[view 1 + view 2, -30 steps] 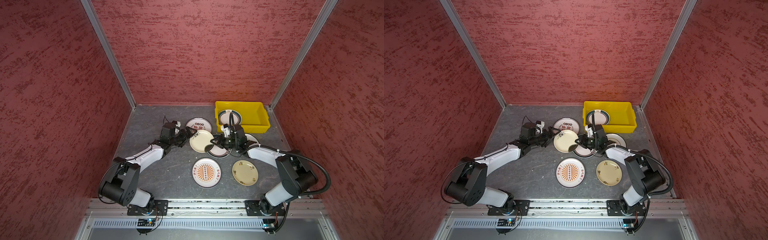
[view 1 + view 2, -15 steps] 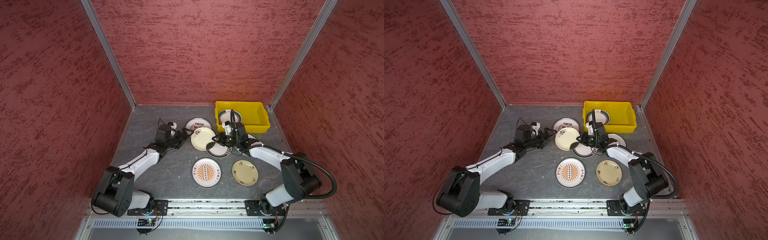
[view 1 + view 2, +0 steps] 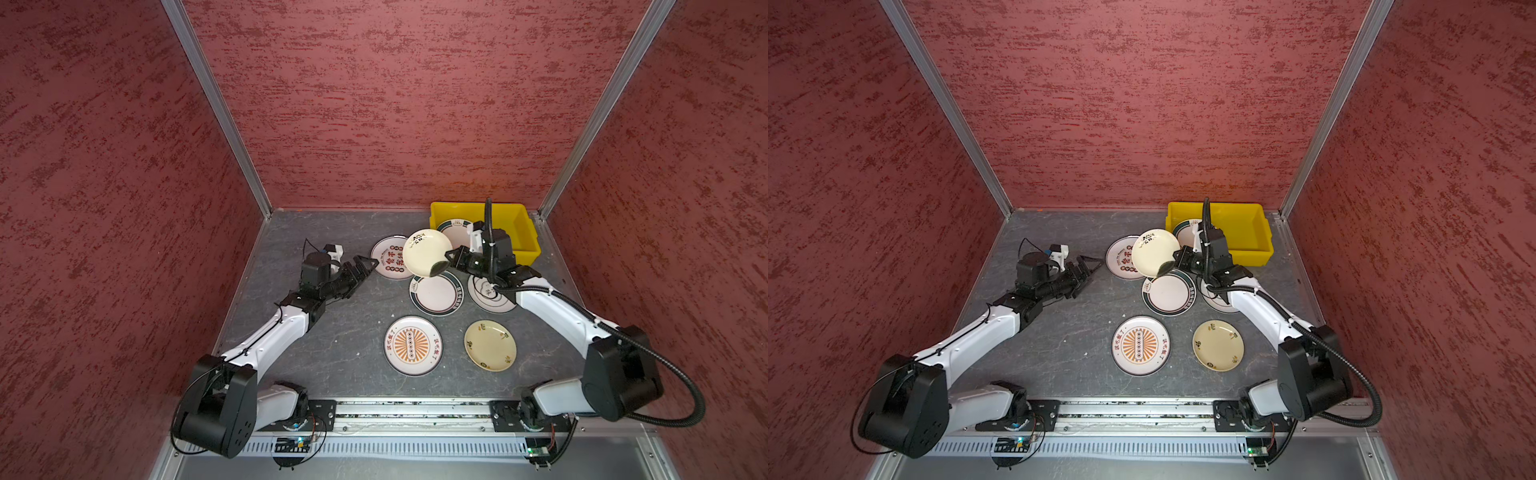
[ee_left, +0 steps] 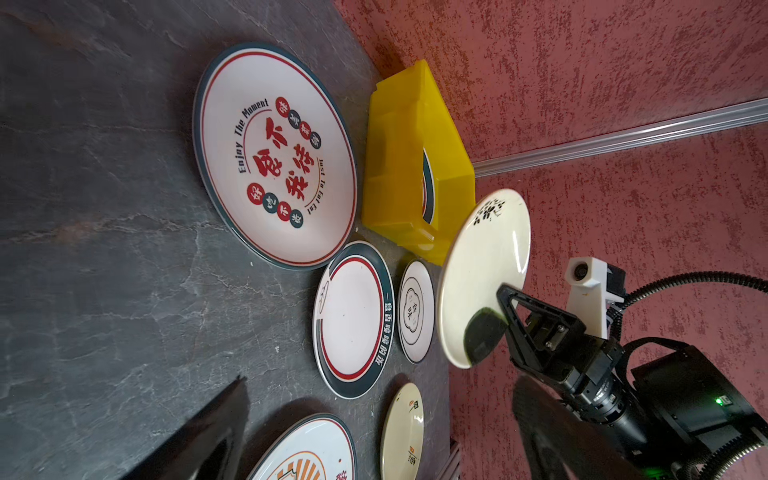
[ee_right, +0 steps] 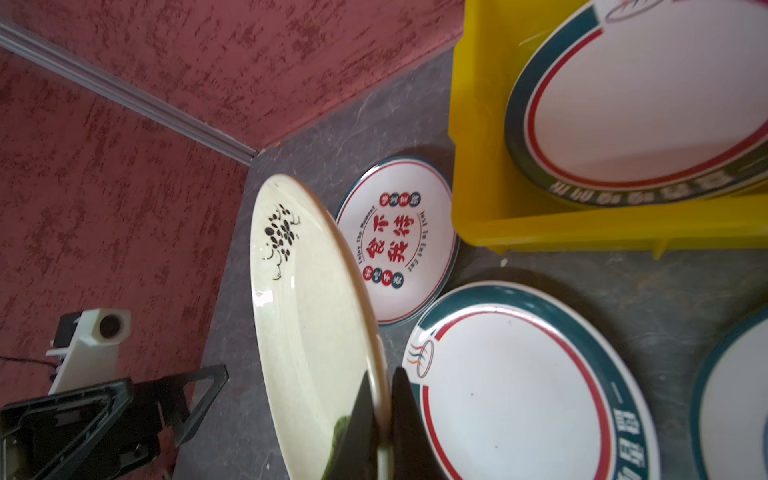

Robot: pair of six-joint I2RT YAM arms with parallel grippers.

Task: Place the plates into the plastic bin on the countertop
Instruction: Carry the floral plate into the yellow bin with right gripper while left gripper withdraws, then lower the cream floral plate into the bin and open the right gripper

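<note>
Next, my right gripper carries the cream plate outward over the green-rimmed plate inside the bin, lowers and releases, since that one lies outward and below.
My right gripper (image 3: 446, 259) (image 5: 380, 399) is shut on the rim of a cream plate (image 3: 426, 251) (image 5: 307, 316), which hangs tilted above the countertop (image 3: 332, 340), just in front of the yellow plastic bin (image 3: 530, 237) (image 5: 478, 124). A green-rimmed plate (image 3: 455, 230) (image 5: 644, 104) lies inside the bin. My left gripper (image 3: 365, 264) (image 3: 1090, 264) stands open and empty, left of the red-character plate (image 3: 388, 257) (image 4: 274, 153). Also flat on the countertop are a green-rimmed plate (image 3: 436, 295), a small white plate (image 3: 486, 295), a sunburst plate (image 3: 412, 345) and a cream plate (image 3: 490, 345).
Red textured walls enclose the countertop on three sides, and the bin sits in the back right corner. The right forearm (image 3: 552, 311) passes over the small white plate. The arm bases (image 3: 415, 411) stand on a rail along the front edge.
The right gripper has carried the cream plate back toward the bin. The left gripper has drawn away from that plate to the left, still open.
</note>
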